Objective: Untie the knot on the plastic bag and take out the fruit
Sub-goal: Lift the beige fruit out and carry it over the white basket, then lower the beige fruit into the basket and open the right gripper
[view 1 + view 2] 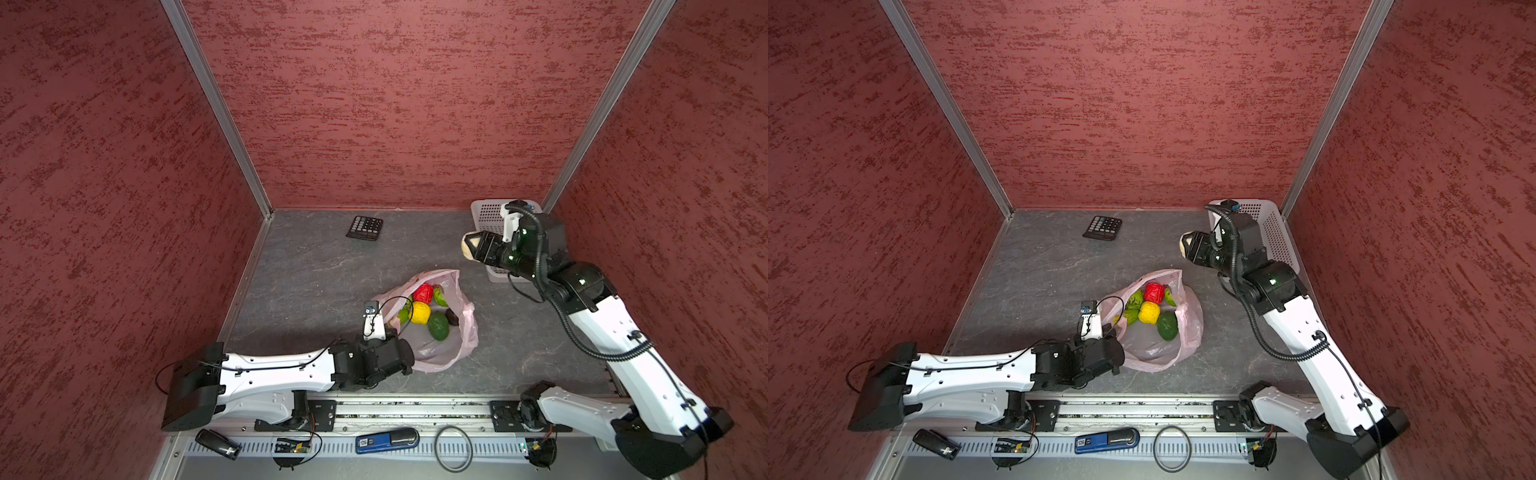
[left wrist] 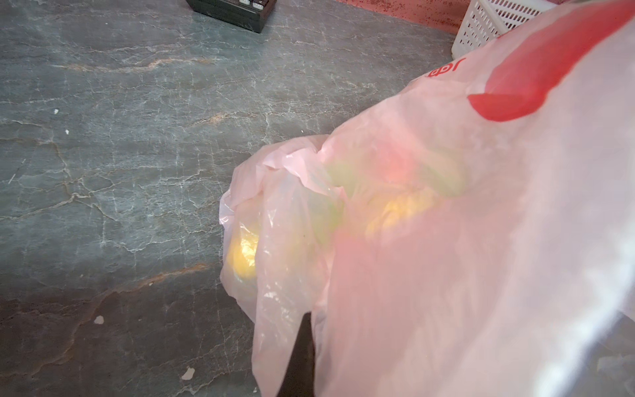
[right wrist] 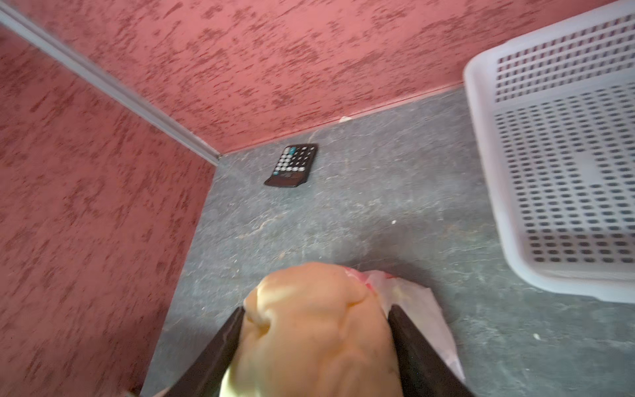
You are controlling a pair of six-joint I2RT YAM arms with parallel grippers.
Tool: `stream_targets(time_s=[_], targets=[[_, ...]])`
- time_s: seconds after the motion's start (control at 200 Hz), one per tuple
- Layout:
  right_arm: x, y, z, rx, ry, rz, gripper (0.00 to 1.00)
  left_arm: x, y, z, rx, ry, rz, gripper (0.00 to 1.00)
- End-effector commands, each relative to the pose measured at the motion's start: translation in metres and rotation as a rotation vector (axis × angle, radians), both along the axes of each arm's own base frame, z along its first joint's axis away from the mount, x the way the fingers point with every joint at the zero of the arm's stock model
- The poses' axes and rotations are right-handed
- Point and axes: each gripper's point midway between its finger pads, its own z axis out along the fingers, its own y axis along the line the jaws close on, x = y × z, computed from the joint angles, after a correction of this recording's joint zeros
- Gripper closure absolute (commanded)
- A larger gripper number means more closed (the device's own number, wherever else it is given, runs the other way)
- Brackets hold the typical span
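I will move my right gripper sideways over the basket, go down and release the beige fruit [image 3: 309, 330]: the basket's empty perforated bottom is below and beside my gripper.
The pale pink plastic bag [image 1: 440, 353] lies open-mouthed on the grey table in both top views. Inside it show red [image 1: 423, 293], yellow [image 1: 419, 312], dark green [image 1: 438, 326] and dark brown [image 1: 452, 318] fruit. No knot shows. My left gripper [image 1: 410, 358] is shut on the bag's near edge; in the left wrist view film drapes over one dark finger [image 2: 301, 357]. My right gripper [image 1: 471, 247] hangs above the table beside the basket, shut on a beige fruit [image 3: 309, 330] that fills the space between its fingers.
A white perforated basket [image 1: 486, 216] stands at the back right, partly under the right arm. A black calculator [image 1: 365, 227] lies near the back wall. Red walls close in the left, back and right sides.
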Motion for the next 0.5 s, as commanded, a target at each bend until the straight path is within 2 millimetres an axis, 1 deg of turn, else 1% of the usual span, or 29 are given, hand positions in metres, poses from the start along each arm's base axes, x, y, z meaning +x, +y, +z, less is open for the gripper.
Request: stream_targets(time_s=[0.0,0.03,0.035,0.055,0.11,0.115,0.145,0.195,0.23,0.235,0.26,0.271,0.276,0.291,0.306,0.311,0.316,0.331,0.336,0.351,0.356,0.371,0.376,0.391,0.396,0.401,0.496], targets=[[0.027,-0.029,-0.024,-0.052,0.031,-0.033,0.61,0.002,-0.004,0.011,0.000,-0.029,-0.008,1.00],[0.037,-0.039,-0.030,-0.053,0.034,-0.058,0.61,0.002,-0.004,0.012,0.000,-0.032,-0.012,1.00],[0.038,-0.045,-0.030,-0.052,0.032,-0.072,0.61,0.002,-0.004,0.012,0.000,-0.032,-0.011,1.00],[0.045,-0.049,-0.036,-0.054,0.039,-0.082,0.61,0.002,-0.004,0.013,-0.001,-0.033,-0.013,1.00],[0.063,-0.071,-0.045,-0.054,0.039,-0.137,0.61,0.001,-0.003,0.014,0.000,-0.036,-0.016,1.00],[0.065,-0.070,-0.049,-0.055,0.046,-0.134,0.61,0.001,-0.003,0.013,0.000,-0.036,-0.016,1.00],[0.075,-0.081,-0.055,-0.051,0.047,-0.157,0.61,0.001,-0.002,0.015,-0.003,-0.038,-0.018,1.00],[0.091,-0.096,-0.072,-0.051,0.071,-0.194,0.62,0.001,-0.002,0.016,-0.006,-0.041,-0.024,1.00],[0.101,-0.107,-0.079,-0.052,0.074,-0.215,0.62,0.001,-0.002,0.017,-0.008,-0.045,-0.029,1.00],[0.103,-0.107,-0.084,-0.055,0.083,-0.214,0.62,0.001,-0.002,0.017,-0.010,-0.045,-0.029,1.00],[0.110,-0.112,-0.092,-0.058,0.093,-0.226,0.62,0.001,-0.002,0.017,-0.011,-0.047,-0.031,1.00],[0.112,-0.114,-0.092,-0.057,0.086,-0.231,0.62,0.001,-0.001,0.018,-0.012,-0.048,-0.032,1.00],[0.115,-0.116,-0.098,-0.059,0.102,-0.234,0.62,0.000,-0.002,0.018,-0.013,-0.048,-0.034,1.00],[0.120,-0.119,-0.105,-0.060,0.112,-0.240,0.62,0.001,-0.001,0.018,-0.015,-0.050,-0.032,1.00],[0.124,-0.122,-0.110,-0.063,0.117,-0.245,0.62,0.000,-0.001,0.019,-0.017,-0.050,-0.035,1.00],[0.125,-0.124,-0.109,-0.063,0.110,-0.248,0.62,0.000,-0.001,0.019,-0.018,-0.050,-0.035,1.00],[0.127,-0.125,-0.115,-0.066,0.123,-0.251,0.62,0.000,-0.001,0.019,-0.019,-0.051,-0.035,1.00],[0.130,-0.128,-0.116,-0.070,0.119,-0.258,0.62,0.000,0.000,0.020,-0.019,-0.051,-0.035,1.00],[0.132,-0.129,-0.121,-0.073,0.130,-0.259,0.62,0.000,-0.001,0.020,-0.019,-0.051,-0.035,1.00],[0.135,-0.132,-0.122,-0.075,0.127,-0.266,0.62,0.000,-0.001,0.021,-0.024,-0.054,-0.036,1.00],[0.136,-0.133,-0.127,-0.076,0.138,-0.268,0.62,0.000,-0.001,0.021,-0.023,-0.054,-0.037,1.00],[0.139,-0.136,-0.128,-0.078,0.133,-0.273,0.63,0.000,0.000,0.021,-0.024,-0.055,-0.037,1.00],[0.141,-0.137,-0.133,-0.080,0.144,-0.275,0.63,0.000,0.000,0.021,-0.024,-0.055,-0.038,1.00],[0.144,-0.140,-0.134,-0.082,0.139,-0.280,0.63,0.000,0.000,0.022,-0.025,-0.056,-0.038,1.00],[0.145,-0.141,-0.139,-0.084,0.148,-0.281,0.63,0.000,0.000,0.022,-0.025,-0.056,-0.038,1.00],[0.146,-0.142,-0.137,-0.085,0.141,-0.282,0.63,0.000,0.000,0.022,-0.024,-0.056,-0.038,1.00],[0.164,-0.157,-0.162,-0.111,0.178,-0.303,0.63,0.000,0.002,0.024,-0.020,-0.062,-0.041,1.00]])
